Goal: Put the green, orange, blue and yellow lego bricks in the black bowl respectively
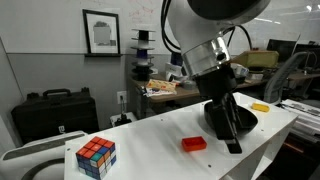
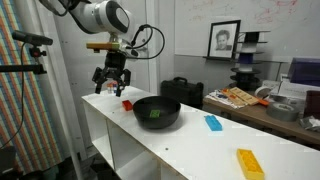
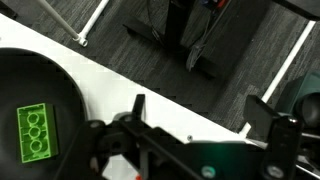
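Note:
I should bring my gripper in from the table edge, turn it, and lower it onto the red-orange brick (image 1: 194, 144), because its open fingers hang over the table edge.
The black bowl (image 2: 140, 104) stands near the end of the white table, and the green lego brick (image 2: 155, 114) lies inside it. The wrist view shows the bowl (image 3: 45, 85) at left with the green brick (image 3: 33, 135) in it. The red-orange brick (image 2: 127, 104) lies on the table beside the bowl and also shows in an exterior view (image 1: 194, 144). The blue brick (image 2: 213, 122) and the yellow brick (image 2: 249, 162) lie farther along the table. The yellow brick also shows in an exterior view (image 1: 260, 107). My gripper (image 2: 112, 90) hangs open and empty above the table near the red-orange brick, its fingers (image 3: 200, 105) spread over the table edge.
A multicoloured puzzle cube (image 1: 96, 156) sits near the table's end. A black case (image 1: 52, 110) and a cluttered desk (image 2: 240, 97) stand behind. A tripod with a camera (image 2: 30, 40) stands beside the table. The floor lies just past the table edge (image 3: 120, 75).

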You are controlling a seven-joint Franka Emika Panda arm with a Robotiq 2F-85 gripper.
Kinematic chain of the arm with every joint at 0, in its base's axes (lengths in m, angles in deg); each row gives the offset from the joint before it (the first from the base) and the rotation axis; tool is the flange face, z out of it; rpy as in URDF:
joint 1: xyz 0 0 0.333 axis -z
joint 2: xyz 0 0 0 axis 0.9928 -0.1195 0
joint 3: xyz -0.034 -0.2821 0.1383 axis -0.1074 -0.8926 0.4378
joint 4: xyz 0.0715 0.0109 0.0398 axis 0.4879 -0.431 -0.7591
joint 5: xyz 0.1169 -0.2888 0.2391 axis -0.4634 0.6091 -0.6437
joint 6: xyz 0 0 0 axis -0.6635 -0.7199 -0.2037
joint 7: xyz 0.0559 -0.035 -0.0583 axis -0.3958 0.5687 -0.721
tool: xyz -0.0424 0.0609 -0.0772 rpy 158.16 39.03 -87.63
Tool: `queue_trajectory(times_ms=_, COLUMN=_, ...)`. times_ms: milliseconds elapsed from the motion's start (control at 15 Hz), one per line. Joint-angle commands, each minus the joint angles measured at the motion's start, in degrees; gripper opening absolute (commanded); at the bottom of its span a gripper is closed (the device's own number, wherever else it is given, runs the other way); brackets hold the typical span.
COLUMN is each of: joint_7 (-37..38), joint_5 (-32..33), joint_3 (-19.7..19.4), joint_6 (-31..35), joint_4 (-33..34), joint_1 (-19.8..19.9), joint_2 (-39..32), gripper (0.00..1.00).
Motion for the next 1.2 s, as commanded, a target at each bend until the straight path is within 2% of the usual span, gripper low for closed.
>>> queue_trajectory(times_ms=0, joint_7=-1.38, joint_5=3.16, joint_3=-0.16, joint_6=-0.1, joint_4=1.04, joint_1=-1.02, joint_2=-0.41, gripper=1.0)
queue_trajectory(times_ms=133, joint_7=-4.43, joint_5=8.68, joint_3=-0.15, joint_6=-0.74, joint_4=2.31, joint_1=-2.28, joint_2=-1.31, gripper=1.0)
queue_trajectory(times_ms=400, joint_7=-10.13, joint_5=15.55, joint_3=1.13, joint_6=3.06, joint_4=2.37, joint_1=-3.62, joint_2=-2.85, gripper=1.0)
queue_trajectory(times_ms=867, joint_7=-22.4, joint_5=24.04, joint_3=1.94, joint_6=17.06, joint_4=-0.8, joint_1=-3.63, joint_2=-5.22, gripper=1.0)
queue_trajectory(times_ms=1133, joint_7=-26.35, joint_5=26.88, joint_3=2.08, joint_6=22.63, joint_4=-1.79, joint_1=-2.55, joint_2=-5.75, gripper=1.0)
